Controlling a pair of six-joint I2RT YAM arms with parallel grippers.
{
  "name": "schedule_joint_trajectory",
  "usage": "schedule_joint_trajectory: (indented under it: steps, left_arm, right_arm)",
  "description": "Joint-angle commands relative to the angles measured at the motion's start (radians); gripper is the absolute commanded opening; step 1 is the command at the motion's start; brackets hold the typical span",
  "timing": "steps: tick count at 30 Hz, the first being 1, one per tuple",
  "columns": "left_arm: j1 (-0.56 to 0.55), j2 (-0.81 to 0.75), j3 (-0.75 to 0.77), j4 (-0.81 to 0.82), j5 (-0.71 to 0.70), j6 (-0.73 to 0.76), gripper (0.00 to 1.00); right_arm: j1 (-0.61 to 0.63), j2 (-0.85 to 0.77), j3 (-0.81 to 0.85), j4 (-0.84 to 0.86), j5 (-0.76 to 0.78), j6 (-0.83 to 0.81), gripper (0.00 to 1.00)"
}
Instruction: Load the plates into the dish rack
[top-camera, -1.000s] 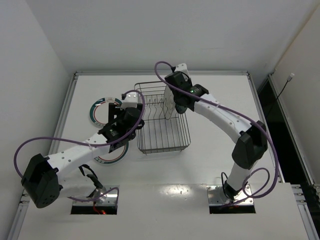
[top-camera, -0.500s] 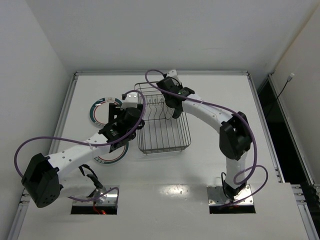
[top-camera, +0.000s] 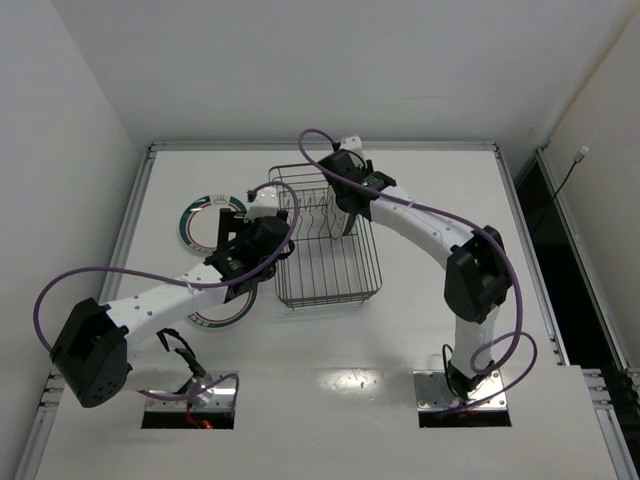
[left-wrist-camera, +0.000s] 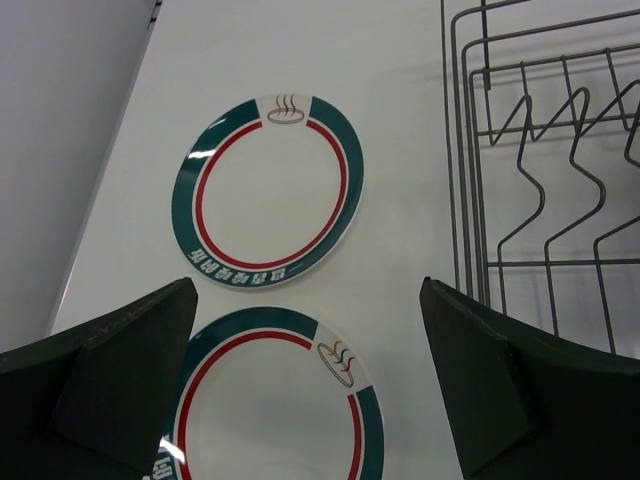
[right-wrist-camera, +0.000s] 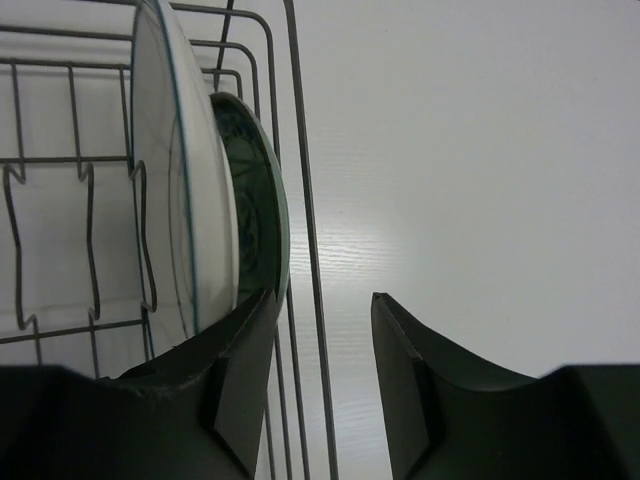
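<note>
My left gripper will first go down onto the plate's rim on the side facing the rack (top-camera: 330, 275) to get the far plate, because the table has room for a finger there.
Two white plates with green-banded rims lie flat on the table left of the dish rack (top-camera: 330, 275): the far one (left-wrist-camera: 268, 190) (top-camera: 203, 221) and the near one (left-wrist-camera: 270, 410) (top-camera: 212, 318). My left gripper (left-wrist-camera: 310, 400) (top-camera: 245, 228) hangs open above the near plate, touching nothing. In the rack's right end a white plate (right-wrist-camera: 185, 200) stands on edge with a teal plate (right-wrist-camera: 258, 215) behind it. My right gripper (right-wrist-camera: 325, 380) (top-camera: 346, 212) is open beside them, its fingers either side of the rack's side wire (right-wrist-camera: 305, 250), one finger next to the teal plate's rim.
The rack's upright prongs (left-wrist-camera: 545, 170) stand bare to the right of my left gripper. A raised rim (top-camera: 135, 215) bounds the table on the left, with a white wall beyond it. Purple cables loop off both arms.
My right gripper has swung left over the rack's end and opened from shut, letting go of the teal plate. My left gripper has crept slightly downward.
</note>
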Motion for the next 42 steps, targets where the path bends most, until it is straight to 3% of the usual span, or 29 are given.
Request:
schedule_joint_trajectory:
  steps: [1,7,11,14,16,19,23,29,40,41,42]
  left_arm:
    - [0.007,0.007,0.038,0.003,-0.043,-0.030,0.93]
    - [0.007,0.029,0.038,-0.016,-0.061,-0.039,0.93]
    - [0.007,0.029,0.038,-0.026,-0.072,-0.068,0.94]
    - [0.096,0.029,0.053,-0.071,0.054,-0.134,0.94]
    - [0.173,0.039,0.082,-0.071,0.221,-0.154,0.94]
    - [0.296,0.070,0.143,-0.082,0.359,-0.163,0.93]
    - [0.414,0.229,0.246,-0.125,0.474,-0.217,0.91]
    - [0.496,0.430,0.341,-0.154,0.632,-0.208,0.89]
    - [0.527,0.664,0.406,-0.175,0.652,-0.198,0.85]
    - [0.527,0.674,0.406,-0.175,0.637,-0.189,0.83]
    - [0.527,0.690,0.406,-0.175,0.637,-0.189,0.74]
  right_arm:
    - [-0.012,-0.106,0.018,0.014,-0.031,0.059,0.40]
    - [-0.012,-0.129,-0.026,0.016,-0.028,0.079,0.38]
    - [-0.012,-0.276,-0.198,0.070,0.010,0.150,0.36]
    - [-0.022,-0.470,-0.394,0.163,0.008,0.242,0.36]
    - [-0.022,-0.594,-0.485,0.241,-0.021,0.283,0.36]
    - [-0.032,-0.664,-0.617,0.317,-0.063,0.283,0.36]
    - [-0.023,-0.663,-0.655,0.346,-0.083,0.293,0.36]
    - [-0.022,-0.604,-0.665,0.355,-0.123,0.293,0.35]
    - [-0.041,-0.684,-0.708,0.384,-0.132,0.293,0.35]
    - [-0.041,-0.684,-0.708,0.384,-0.132,0.293,0.35]
    - [-0.041,-0.695,-0.708,0.384,-0.132,0.293,0.35]
